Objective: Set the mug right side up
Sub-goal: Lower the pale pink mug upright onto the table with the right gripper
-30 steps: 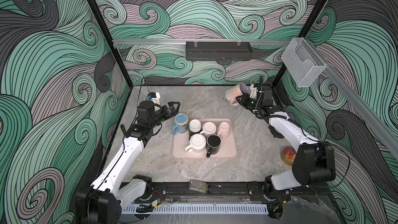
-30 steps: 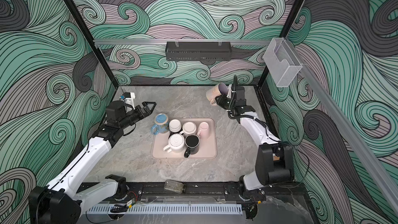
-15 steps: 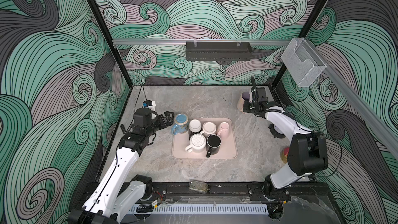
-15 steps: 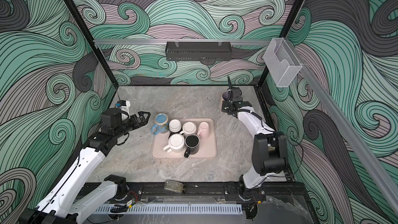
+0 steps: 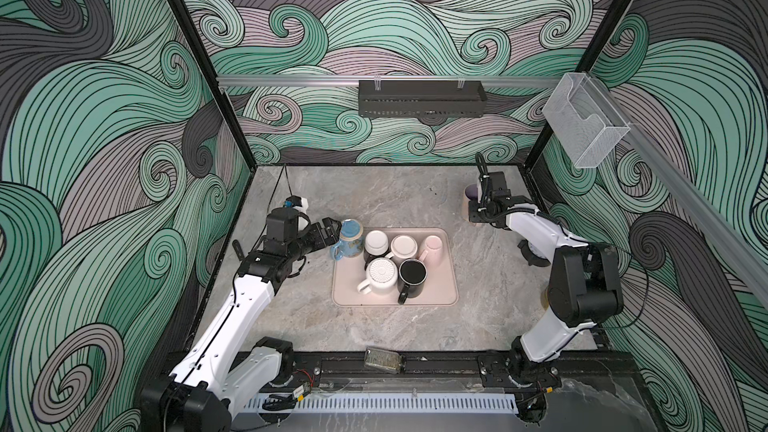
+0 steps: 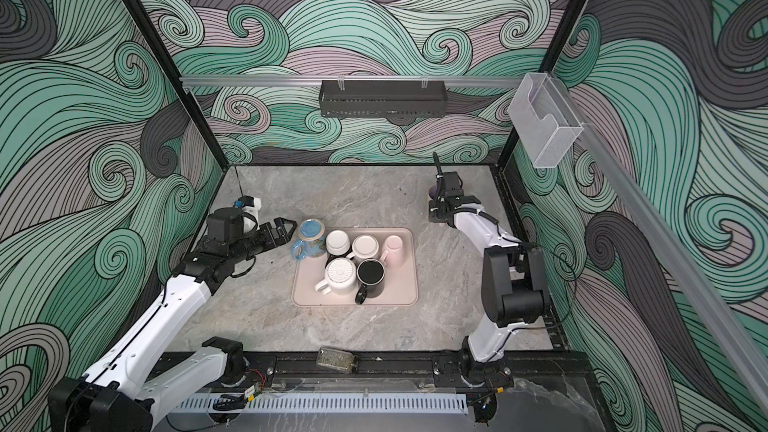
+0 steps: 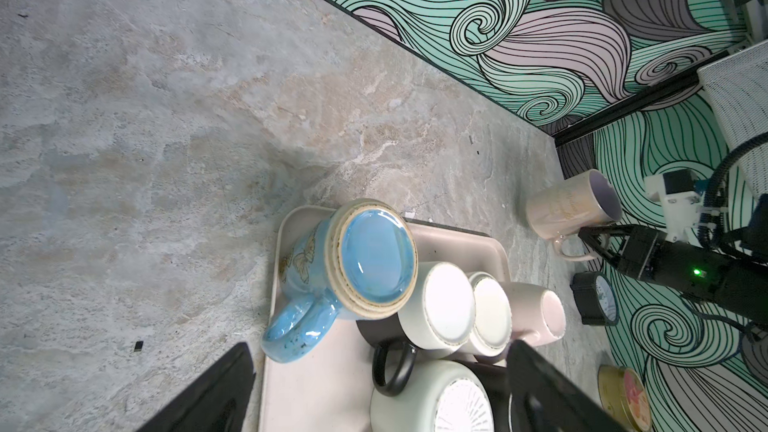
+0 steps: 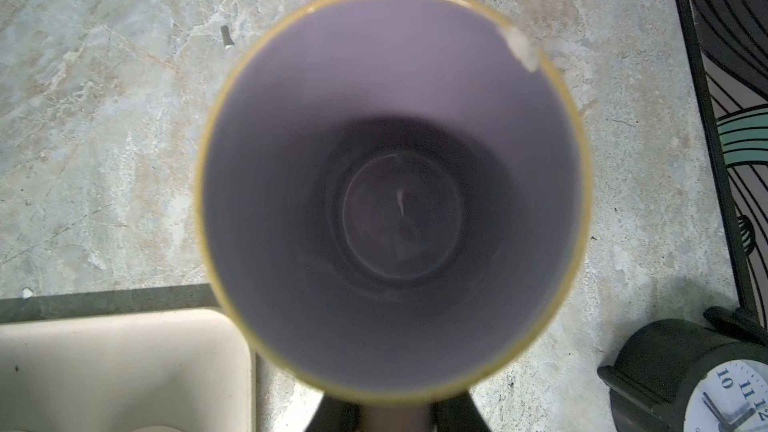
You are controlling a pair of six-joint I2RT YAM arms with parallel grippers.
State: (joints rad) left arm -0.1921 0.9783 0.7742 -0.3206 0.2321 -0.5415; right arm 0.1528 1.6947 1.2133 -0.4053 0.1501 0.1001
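Observation:
The beige mug's opening already faces up, so the robot's right gripper next needs to bring the mug down onto the bare tabletop past the tray's far corner and let go of the mug's handle.
A beige mug (image 5: 468, 201) (image 6: 433, 192) (image 7: 567, 209) with a purple inside (image 8: 395, 184) stands mouth up at the table's back right. My right gripper (image 7: 592, 238) (image 8: 395, 419) is shut on its handle; in both top views the wrist hides the jaws. Whether the mug's base rests on the table I cannot tell. A blue mug (image 5: 351, 238) (image 6: 311, 236) (image 7: 353, 259) sits base up at the back left corner of the tray (image 5: 451, 284) (image 6: 409, 284). Just left of it, my left gripper (image 5: 334, 231) (image 6: 286, 227) (image 7: 374, 392) is open and holds nothing.
The tray also holds white mugs base up (image 5: 376, 241), a ribbed white mug (image 5: 382, 276), a black mug mouth up (image 5: 412, 275) and a pink cup (image 5: 432, 245). A small black clock (image 5: 531, 252) (image 8: 706, 384) stands by the right arm. A jar (image 5: 382, 359) lies at the front edge.
The right gripper has swung the beige mug from tilted to mouth up and lowered it at the back right. The left gripper has come down beside the blue mug.

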